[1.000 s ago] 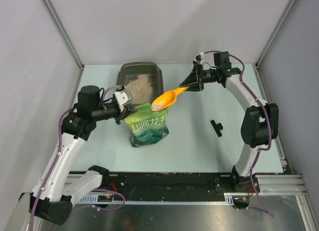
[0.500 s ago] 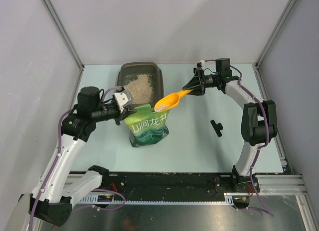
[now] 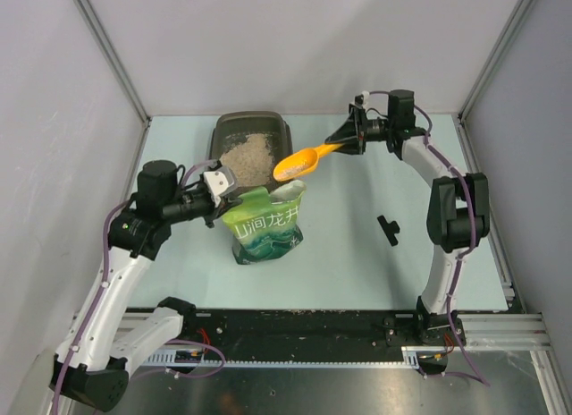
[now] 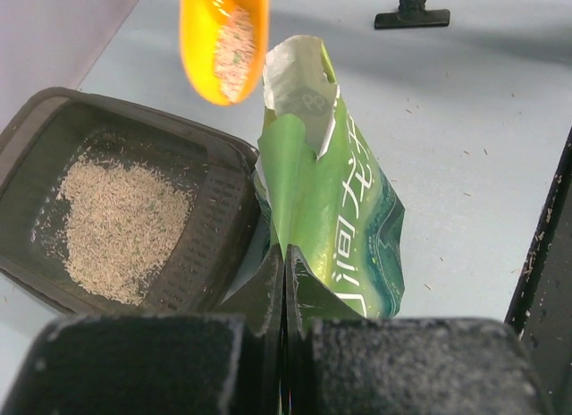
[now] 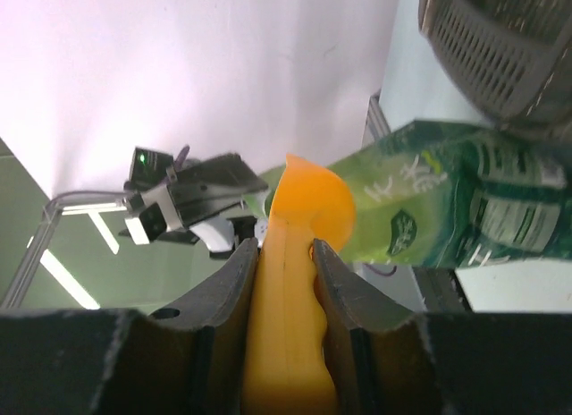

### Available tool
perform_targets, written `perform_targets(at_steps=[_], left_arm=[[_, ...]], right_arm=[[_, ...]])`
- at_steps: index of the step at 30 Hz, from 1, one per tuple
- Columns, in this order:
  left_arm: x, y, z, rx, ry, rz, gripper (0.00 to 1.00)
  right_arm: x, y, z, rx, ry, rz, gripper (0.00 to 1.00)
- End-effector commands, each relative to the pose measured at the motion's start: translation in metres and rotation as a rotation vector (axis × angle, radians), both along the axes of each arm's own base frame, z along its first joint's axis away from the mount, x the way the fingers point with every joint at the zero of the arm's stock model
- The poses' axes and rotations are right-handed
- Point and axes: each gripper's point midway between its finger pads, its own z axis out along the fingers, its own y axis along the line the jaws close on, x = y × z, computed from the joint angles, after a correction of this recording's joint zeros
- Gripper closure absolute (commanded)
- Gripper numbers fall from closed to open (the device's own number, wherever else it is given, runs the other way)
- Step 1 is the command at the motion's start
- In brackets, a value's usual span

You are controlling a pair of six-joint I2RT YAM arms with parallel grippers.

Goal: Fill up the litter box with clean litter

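Observation:
My right gripper tips the scoop [image 3: 298, 162] over the litter box next. It then lowers the scoop onto the tabletop beyond the black clip and releases it, since that spot is clear.
The dark litter box [image 3: 284, 131] sits at the back of the table with a pile of pale clean litter [image 3: 248, 156] in it; it also shows in the left wrist view [image 4: 228, 178]. My right gripper [image 3: 345, 145] is shut on the handle of an orange scoop [image 3: 298, 162] that holds litter above the gap between box and pouch. In the right wrist view the scoop handle [image 5: 284, 326] sits between the fingers. My left gripper [image 3: 227, 201] is shut on the edge of the open green pouch [image 3: 264, 222], holding it upright.
A small black clip [image 3: 388, 229] lies on the table to the right of the pouch. Grey walls enclose the table at the left, back and right. The litter box rim is close to the pouch's back side [image 4: 326, 191].
My right gripper has carried the loaded scoop slightly back toward the litter box. The left gripper and pouch have stayed put.

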Motion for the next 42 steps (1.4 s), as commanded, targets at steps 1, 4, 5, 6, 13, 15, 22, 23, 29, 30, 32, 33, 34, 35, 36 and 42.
perform_targets(at_steps=[1, 4, 5, 6, 13, 15, 22, 23, 29, 30, 32, 33, 34, 35, 36, 42], left_arm=[[-0.004, 0.006, -0.006, 0.035, -0.021, 0.003, 1.0], [-0.006, 0.007, -0.011, 0.053, -0.017, -0.004, 1.0], [-0.007, 0.008, -0.014, 0.067, -0.019, -0.009, 1.0], [-0.007, 0.01, -0.015, 0.074, -0.022, -0.008, 1.0], [-0.01, 0.011, -0.018, 0.079, -0.015, -0.007, 1.0], [-0.011, 0.013, -0.019, 0.082, -0.012, -0.001, 1.0], [-0.015, 0.013, -0.022, 0.066, -0.006, -0.012, 1.0], [-0.016, 0.013, -0.022, 0.065, -0.001, -0.012, 1.0], [-0.02, 0.011, -0.029, 0.056, 0.015, -0.031, 1.0], [-0.022, 0.012, -0.03, 0.055, 0.016, -0.032, 1.0], [-0.022, 0.011, -0.032, 0.054, 0.021, -0.036, 1.0], [-0.023, 0.011, -0.032, 0.053, 0.019, -0.036, 1.0], [-0.024, 0.011, -0.032, 0.052, 0.018, -0.039, 1.0], [-0.024, 0.011, -0.031, 0.052, 0.016, -0.043, 1.0], [-0.023, 0.011, -0.031, 0.051, 0.016, -0.042, 1.0], [-0.025, 0.008, -0.028, 0.05, -0.006, -0.075, 1.0]], right_arm=[[0.038, 0.013, 0.022, -0.004, -0.117, -0.072, 1.0], [0.059, 0.031, 0.022, -0.02, -0.166, -0.095, 1.0], [0.068, 0.037, 0.007, -0.038, -0.153, -0.096, 1.0], [0.074, 0.046, 0.014, -0.049, -0.216, -0.104, 1.0], [0.126, 0.087, -0.013, -0.14, -0.446, -0.135, 1.0], [0.141, 0.091, -0.034, -0.193, -0.462, -0.171, 1.0], [0.168, 0.085, -0.053, -0.288, -0.554, -0.263, 1.0], [0.174, 0.079, -0.052, -0.303, -0.58, -0.279, 1.0], [0.198, 0.068, -0.031, -0.39, -0.739, -0.389, 1.0], [0.204, 0.065, -0.029, -0.426, -0.784, -0.413, 1.0], [0.208, 0.066, -0.023, -0.446, -0.836, -0.435, 1.0], [0.212, 0.066, -0.025, -0.494, -0.882, -0.447, 1.0], [0.213, 0.069, -0.015, -0.508, -0.927, -0.46, 1.0], [0.214, 0.068, -0.017, -0.539, -0.952, -0.461, 1.0], [0.217, 0.071, -0.016, -0.581, -0.982, -0.484, 1.0], [0.218, 0.064, 0.006, -0.732, -1.158, -0.516, 1.0]])
